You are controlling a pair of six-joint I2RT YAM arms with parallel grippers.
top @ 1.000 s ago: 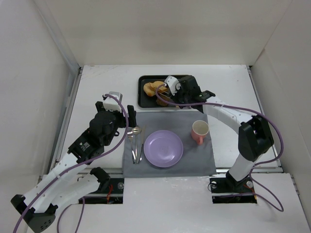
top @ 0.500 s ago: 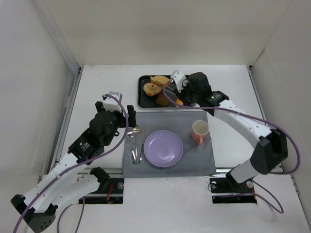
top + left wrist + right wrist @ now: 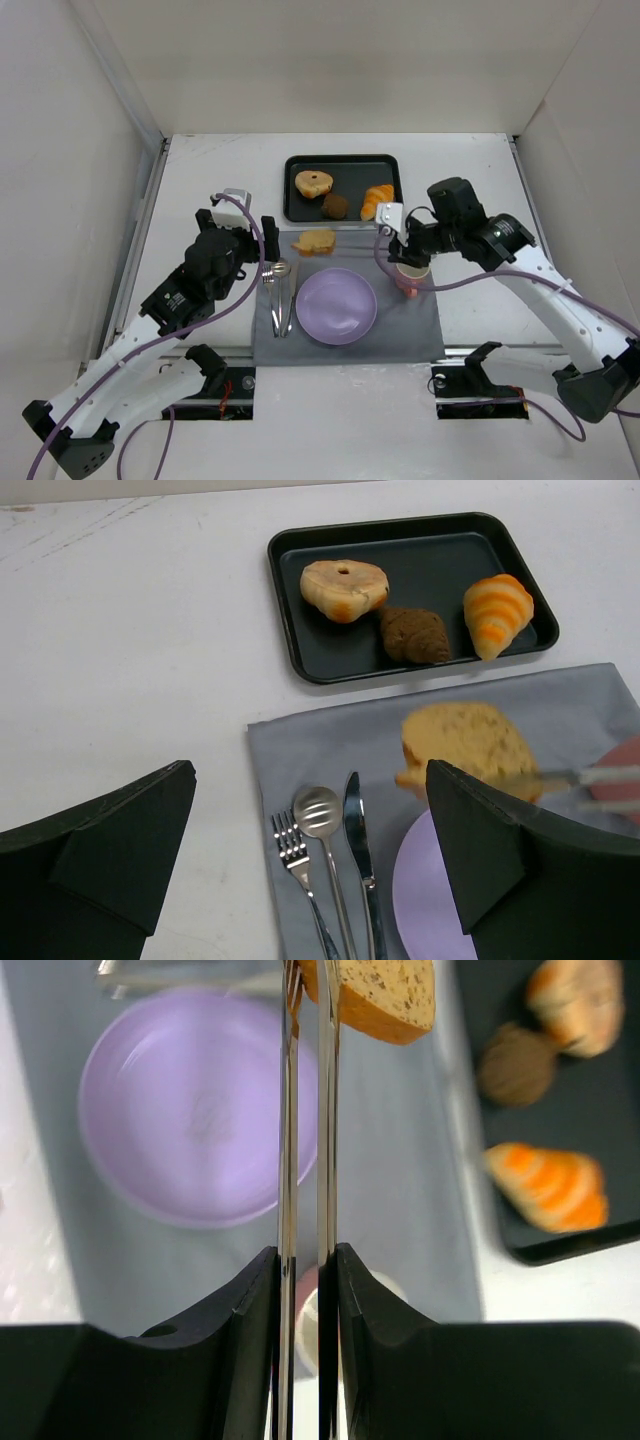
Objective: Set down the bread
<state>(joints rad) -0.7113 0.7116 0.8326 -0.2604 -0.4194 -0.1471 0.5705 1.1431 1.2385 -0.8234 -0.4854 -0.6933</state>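
Note:
My right gripper moves the bread in its tongs back and down next, from beyond the purple plate's far rim onto the plate's middle (image 3: 336,306) (image 3: 199,1109).
The bread (image 3: 315,241), a flat golden-brown slice, hangs pinched in the tips of thin metal tongs (image 3: 305,1110). My right gripper (image 3: 396,244) is shut on those tongs, its fingers (image 3: 245,1300) pressing both blades together. The slice (image 3: 385,995) is above the grey mat's far edge, just beyond the purple plate (image 3: 337,306). In the left wrist view the bread (image 3: 470,742) shows next to the plate's rim (image 3: 415,890). My left gripper (image 3: 245,228) stands open and empty, left of the mat, over the cutlery (image 3: 335,850).
A black tray (image 3: 292,205) at the back holds a pale round bun (image 3: 314,183), a dark brown piece (image 3: 335,206) and an orange croissant (image 3: 377,199). A pink cup (image 3: 410,272) sits under my right wrist. A fork, spoon and knife (image 3: 280,295) lie left of the plate.
My right arm has drawn back from the tray toward the near side, carrying the bread in the tongs out over the mat beside the plate. The left arm has not moved.

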